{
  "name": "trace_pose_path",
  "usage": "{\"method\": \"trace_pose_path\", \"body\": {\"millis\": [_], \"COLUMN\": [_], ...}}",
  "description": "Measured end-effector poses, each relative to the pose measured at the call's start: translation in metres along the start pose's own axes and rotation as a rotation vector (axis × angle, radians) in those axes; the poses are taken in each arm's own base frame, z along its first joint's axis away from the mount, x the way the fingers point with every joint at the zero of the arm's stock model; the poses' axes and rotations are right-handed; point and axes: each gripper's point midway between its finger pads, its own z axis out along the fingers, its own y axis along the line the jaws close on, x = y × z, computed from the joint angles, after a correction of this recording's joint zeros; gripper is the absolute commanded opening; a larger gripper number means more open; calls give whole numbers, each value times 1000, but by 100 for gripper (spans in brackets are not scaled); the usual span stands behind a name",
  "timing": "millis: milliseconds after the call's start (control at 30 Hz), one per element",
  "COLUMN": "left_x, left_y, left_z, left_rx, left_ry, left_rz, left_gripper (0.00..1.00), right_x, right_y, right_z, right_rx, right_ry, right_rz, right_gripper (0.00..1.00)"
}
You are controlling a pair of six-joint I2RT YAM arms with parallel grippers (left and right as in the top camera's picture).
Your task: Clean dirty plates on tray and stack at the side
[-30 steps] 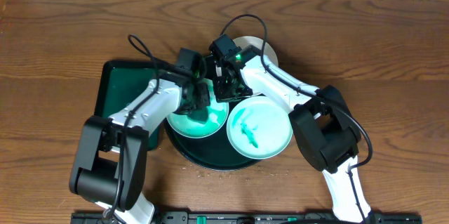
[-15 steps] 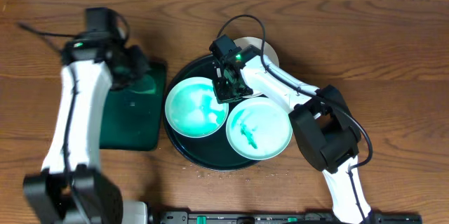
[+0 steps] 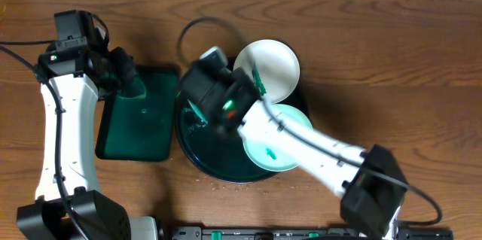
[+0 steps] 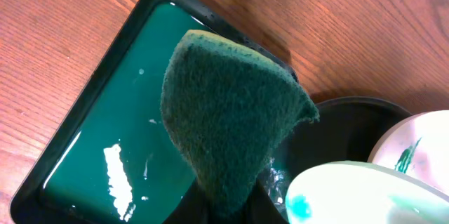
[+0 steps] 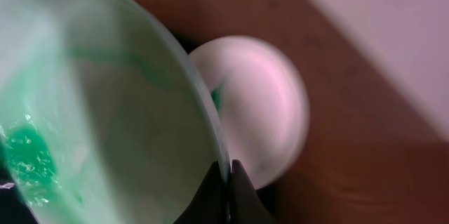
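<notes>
I need to lower my right gripper next and turn the pale mint plate flat onto the black tray's bare part (image 3: 215, 147) beside the second mint plate, where there is room.
My right gripper (image 5: 226, 175) is shut on the rim of a pale mint plate (image 5: 105, 112) smeared with teal and holds it tilted above the left part of the black round tray (image 3: 226, 168). In the overhead view this plate (image 3: 194, 110) is mostly hidden under the right arm. A second mint plate (image 3: 279, 150) with a teal smear lies on the tray's right. A white plate (image 3: 267, 67) with a small green mark lies at the tray's far edge. My left gripper (image 3: 124, 74) is shut on a dark green sponge (image 4: 231, 112) above the green rectangular tray.
The dark green rectangular tray (image 3: 139, 116) holds shiny liquid and lies left of the black tray, almost touching it. Bare wooden table (image 3: 392, 59) surrounds both. A few drops of water lie near the black tray's front edge.
My left gripper took the sponge off the left mint plate and swung left over the green tray. My right arm rose, and the mint plate it grips is now raised and tilted.
</notes>
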Motion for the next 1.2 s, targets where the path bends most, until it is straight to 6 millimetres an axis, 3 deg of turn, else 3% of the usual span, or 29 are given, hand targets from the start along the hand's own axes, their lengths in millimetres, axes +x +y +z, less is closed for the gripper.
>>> {"method": "trace_pose_path", "body": {"millis": [100, 200, 367, 533, 667, 867, 1200], "left_x": [0, -1, -1, -2, -2, -2, -1], "left_y": [0, 0, 0, -1, -1, -1, 0], "left_z": [0, 0, 0, 0, 0, 0, 1], "left_rx": [0, 1, 1, 3, 3, 3, 0], "left_ry": [-1, -4, -5, -10, -10, -8, -2], "left_rz": [0, 0, 1, 1, 1, 1, 0], "left_gripper": [7, 7, 7, 8, 7, 7, 7], "right_x": [-9, -15, -22, -21, -12, 9, 29], "right_y": [-4, -13, -31, -33, -14, 21, -7], "right_z": [-23, -34, -46, -49, -38, -10, 48], "right_rx": [142, 240, 374, 393, 262, -74, -385], "right_ry": [-86, -129, -176, -178, -126, 22, 276], "right_rz": [-55, -72, -78, -89, -107, -62, 354], "right_gripper": [1, 1, 1, 1, 1, 1, 1]}}
